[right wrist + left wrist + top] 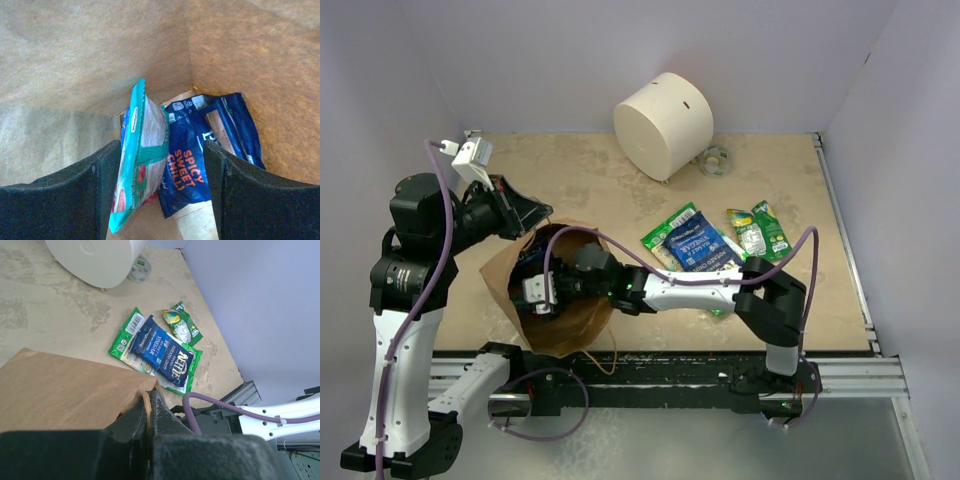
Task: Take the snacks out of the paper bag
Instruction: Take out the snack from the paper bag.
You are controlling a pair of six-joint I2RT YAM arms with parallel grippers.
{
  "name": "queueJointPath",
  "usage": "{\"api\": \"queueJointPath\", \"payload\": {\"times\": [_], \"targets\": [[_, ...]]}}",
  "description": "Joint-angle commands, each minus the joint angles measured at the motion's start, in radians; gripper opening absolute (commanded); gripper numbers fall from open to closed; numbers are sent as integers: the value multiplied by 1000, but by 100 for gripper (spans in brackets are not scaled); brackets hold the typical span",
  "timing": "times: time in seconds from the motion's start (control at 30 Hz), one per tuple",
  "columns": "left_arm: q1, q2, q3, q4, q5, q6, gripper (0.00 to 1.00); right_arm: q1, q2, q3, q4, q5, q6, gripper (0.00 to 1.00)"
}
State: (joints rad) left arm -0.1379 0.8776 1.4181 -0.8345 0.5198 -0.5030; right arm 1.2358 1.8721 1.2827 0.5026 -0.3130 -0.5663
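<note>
My right gripper is to go deeper down into the bag (572, 322) next and shift toward the teal packet, with its fingers on either side of the packet's raised edge.
The brown paper bag (572, 322) lies near the left front of the table, mouth open. My left gripper (527, 216) is shut on the bag's rim (131, 390), holding it up. My right gripper (536, 293) is inside the bag, open, its fingers on either side of an upright teal packet (142, 150) and a dark blue packet (187, 170) labelled spicy sweet chilli; another dark blue packet (235, 127) lies behind. On the table to the right of the bag lie a dark blue packet (698, 245) on green ones (670, 228), and small green packets (760, 230).
A big white cylinder (663, 122) stands at the back, with a small clear tape roll (716, 160) beside it. Purple-grey walls close the back and both sides. A metal rail (850, 368) runs along the table's front edge.
</note>
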Motion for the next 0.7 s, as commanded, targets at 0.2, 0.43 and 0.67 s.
{"api": "queueJointPath", "payload": {"times": [0.2, 0.43, 0.67], "targets": [[-2, 6, 63, 22, -22, 49, 0, -3, 59, 36, 33, 24, 104, 68], [-2, 2, 57, 14, -26, 52, 0, -4, 137, 122, -30, 117, 109, 59], [-2, 0, 55, 11, -37, 54, 0, -3, 153, 156, -35, 150, 157, 33]]}}
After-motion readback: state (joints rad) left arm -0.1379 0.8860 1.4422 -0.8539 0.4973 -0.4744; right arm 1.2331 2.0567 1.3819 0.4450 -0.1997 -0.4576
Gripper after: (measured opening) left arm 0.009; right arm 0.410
